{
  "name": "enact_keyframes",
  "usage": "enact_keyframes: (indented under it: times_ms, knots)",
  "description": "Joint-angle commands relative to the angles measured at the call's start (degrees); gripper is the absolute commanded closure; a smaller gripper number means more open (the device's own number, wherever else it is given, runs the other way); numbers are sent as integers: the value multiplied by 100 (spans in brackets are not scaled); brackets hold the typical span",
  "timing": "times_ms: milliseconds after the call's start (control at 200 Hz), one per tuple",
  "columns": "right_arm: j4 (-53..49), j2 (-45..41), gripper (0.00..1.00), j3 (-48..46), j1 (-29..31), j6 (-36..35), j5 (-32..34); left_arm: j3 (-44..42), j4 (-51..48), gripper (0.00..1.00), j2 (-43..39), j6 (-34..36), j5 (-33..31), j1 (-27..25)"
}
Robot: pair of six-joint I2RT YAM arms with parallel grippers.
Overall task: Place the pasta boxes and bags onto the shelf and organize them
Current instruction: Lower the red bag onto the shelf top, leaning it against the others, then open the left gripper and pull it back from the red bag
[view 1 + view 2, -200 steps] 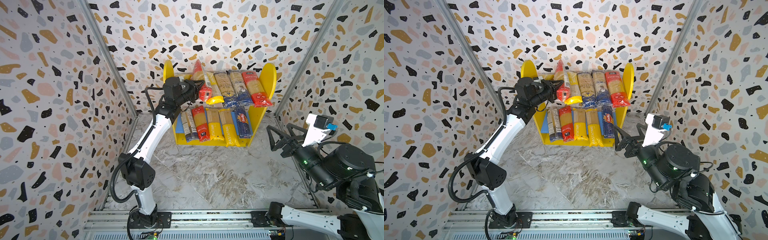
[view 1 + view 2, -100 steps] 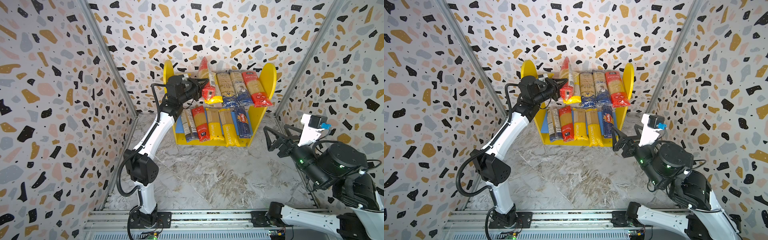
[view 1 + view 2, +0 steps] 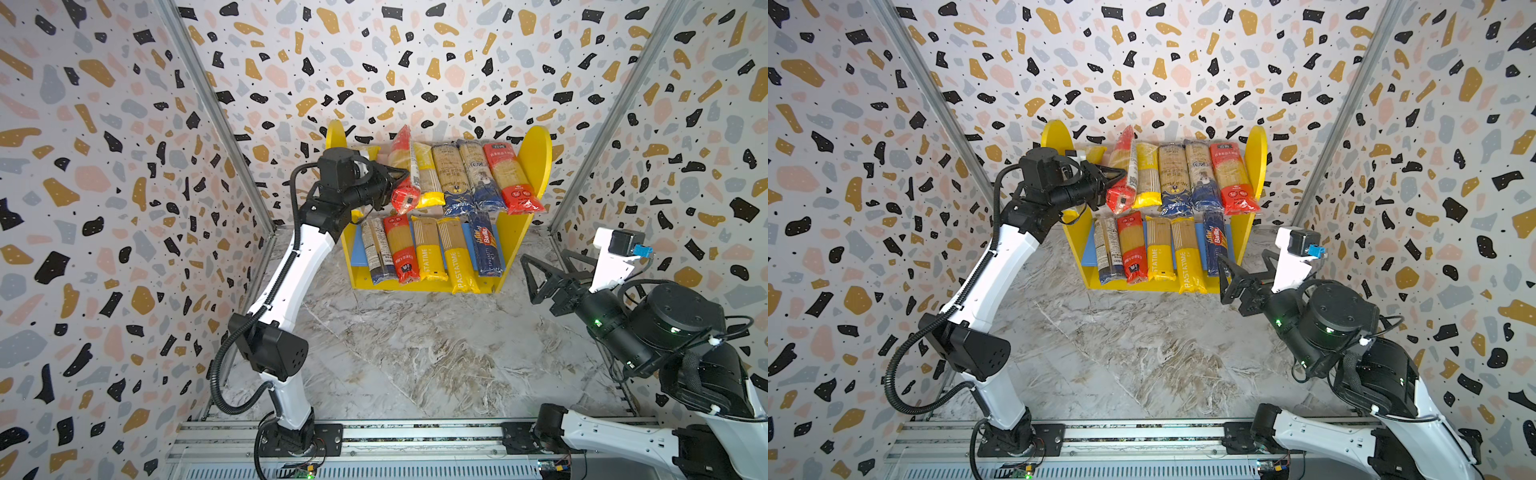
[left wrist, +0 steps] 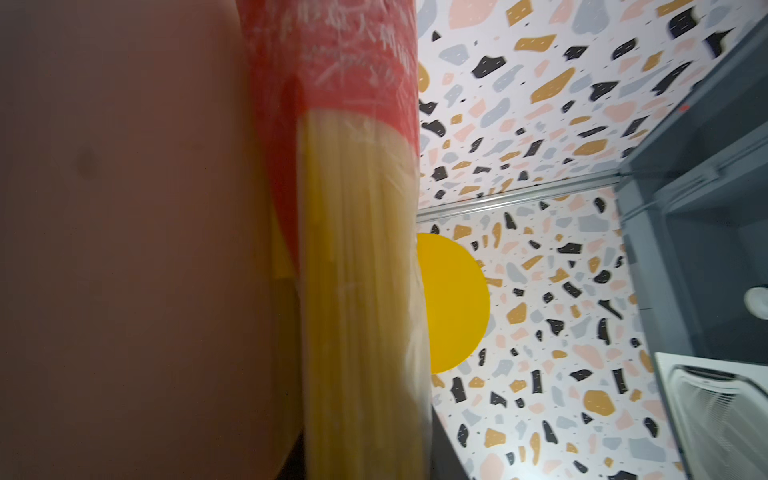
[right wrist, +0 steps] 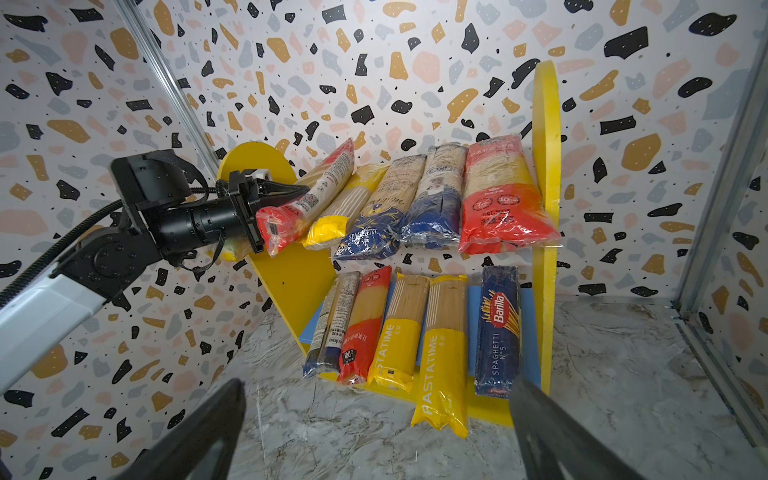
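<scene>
My left gripper is to ease the red pasta bag next down and away from the yellow pack it overlaps, onto the upper level's bare strip (image 3: 387, 152) (image 4: 208, 280), then release it.
The shelf (image 3: 536, 158) (image 3: 1256, 153) (image 5: 544, 166) stands against the back wall with pasta packs on both tiers. My left gripper (image 3: 397, 180) (image 3: 1119, 172) (image 5: 291, 193) is shut on a red pasta bag (image 3: 401, 174) (image 3: 1123, 174) (image 5: 307, 203) (image 4: 353, 249). It holds the bag on edge at the upper tier's left end, beside a yellow pack (image 3: 426, 174). My right gripper (image 3: 546, 259) (image 3: 1244, 259) (image 5: 374, 415) is open and empty, low at the right, facing the shelf.
Two navy-and-clear packs (image 3: 451, 178) and a red pack (image 3: 509, 178) fill the rest of the upper tier. Several packs lie on the lower tier. One yellow PASTATIME pack (image 3: 461, 257) overhangs the front strip beside the Barilla pack (image 3: 484, 245). Patterned walls close in on three sides.
The left arm's elbow has swung outward, and the red bag has come down and left, away from the yellow pack. The right gripper has edged slightly left, still open.
</scene>
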Motion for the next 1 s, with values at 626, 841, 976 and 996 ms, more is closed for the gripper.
enact_keyframes:
  times_ms: [626,841,976,996]
  knots:
    - [-51,310,1,196,3,-128,-115,770,-489,37,-343,2244,-802,117]
    - [-59,374,1,226,-3,-132,-141,643,-137,27,-448,2200,-571,116]
    - [-84,388,1,254,0,-123,-137,636,65,27,-542,2116,-410,65]
    - [-85,385,1,261,-2,-124,-142,634,67,27,-561,2130,-407,59]
